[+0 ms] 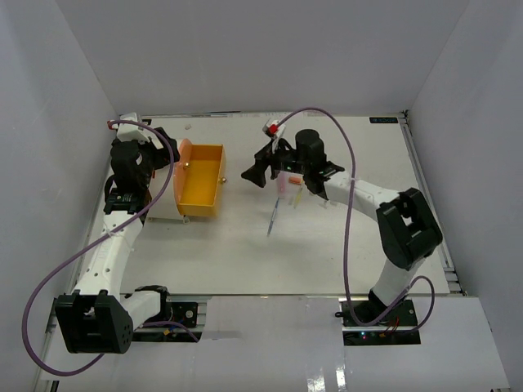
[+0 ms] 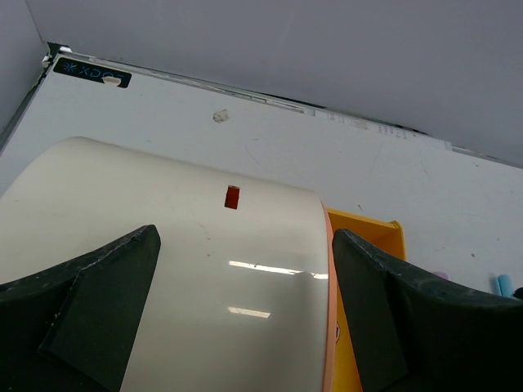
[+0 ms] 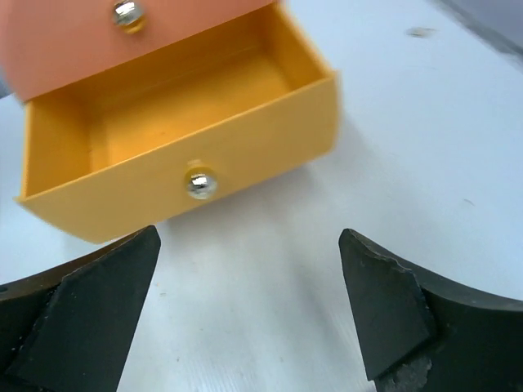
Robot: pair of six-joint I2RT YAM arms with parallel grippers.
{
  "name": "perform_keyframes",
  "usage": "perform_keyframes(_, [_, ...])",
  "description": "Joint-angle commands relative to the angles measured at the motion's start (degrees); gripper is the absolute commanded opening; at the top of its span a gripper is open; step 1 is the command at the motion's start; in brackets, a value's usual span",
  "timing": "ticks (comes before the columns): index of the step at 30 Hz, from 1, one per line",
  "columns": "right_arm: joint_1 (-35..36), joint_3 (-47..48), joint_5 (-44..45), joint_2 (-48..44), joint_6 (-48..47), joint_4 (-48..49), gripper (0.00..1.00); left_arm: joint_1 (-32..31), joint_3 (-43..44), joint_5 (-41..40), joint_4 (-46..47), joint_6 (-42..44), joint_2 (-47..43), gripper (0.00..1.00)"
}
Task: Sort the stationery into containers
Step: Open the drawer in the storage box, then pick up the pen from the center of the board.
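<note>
The right gripper turns from the empty orange drawer to the right in the top view next, then moves down onto the stationery [image 1: 288, 188] under its arm.
The cream drum [image 2: 204, 269] with its orange face [image 1: 183, 155] lies at the table's left. My left gripper [image 2: 245, 318] hangs over it, jaws wide apart across its curved side; contact cannot be told. It is mostly hidden in the top view [image 1: 151, 162]. One orange drawer [image 1: 202, 180] is slid out and empty, with its brass knob [image 3: 200, 184] facing my right gripper [image 3: 249, 314]. That gripper is open and empty just right of the drawer [image 1: 253, 173]. The stationery [image 1: 288, 188] lies under the right arm, with one thin pen [image 1: 273, 219] nearer.
A second brass knob [image 3: 127, 12] sits on the orange face above the open drawer. A small red mark [image 2: 232, 197] is on the drum. White walls close the table on three sides. Purple cables loop over both arms.
</note>
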Motion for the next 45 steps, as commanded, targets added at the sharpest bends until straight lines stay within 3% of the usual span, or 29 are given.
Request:
perform_keyframes(1, [-1.4,-2.5,19.1,-8.7,-1.1,-5.7,0.96,0.0,-0.2,1.2,-7.7,-0.9,-0.1,0.98])
perform_keyframes(3, [-2.3,-2.8,28.8,-12.2,0.3,-13.6,0.94,0.0,0.0,1.1,-7.8,-0.8,-0.5,0.98])
perform_keyframes(4, [-3.3,-2.8,38.3,-13.2,2.4,-19.3,0.93,0.0,0.0,0.5,-8.2,-0.9,-0.6,0.98])
perform_keyframes(7, [-5.4,-3.6,49.2,-16.5,6.5,-25.9,0.93,0.1,0.2,-0.3,-8.6,-0.7,-0.8,0.98])
perform_keyframes(10, [-7.9,-5.3,53.6,-18.6,9.3,-31.3,0.94,0.0,0.8,-0.7,-9.2,-0.8,-0.7,0.98])
perform_keyframes(17, [-13.9,-5.4,53.0,-15.2,15.4,-36.9,1.0,0.0,0.8,-0.5,-9.4,-1.2,-1.2,0.98])
perform_keyframes(19, [-15.2,-5.1,52.0,-12.8,16.9,-36.8,0.91,0.0,0.8,-0.3,-9.4,-1.4,-1.3,0.98])
perform_keyframes(34, [-16.9,2.3,52.6,3.3,21.7,-36.9,0.52,0.0,0.8,-0.2,-9.5,-1.2,-1.5,0.98])
perform_keyframes(40, [-17.2,3.8,53.4,7.3,23.5,-36.9,0.4,0.0,0.8,-0.2,-9.6,-1.2,-1.3,0.98])
perform_keyframes(45, [-17.4,4.2,54.0,8.5,24.4,-37.4,0.36,0.0,0.8,-0.1,-9.7,-1.2,-1.3,0.98])
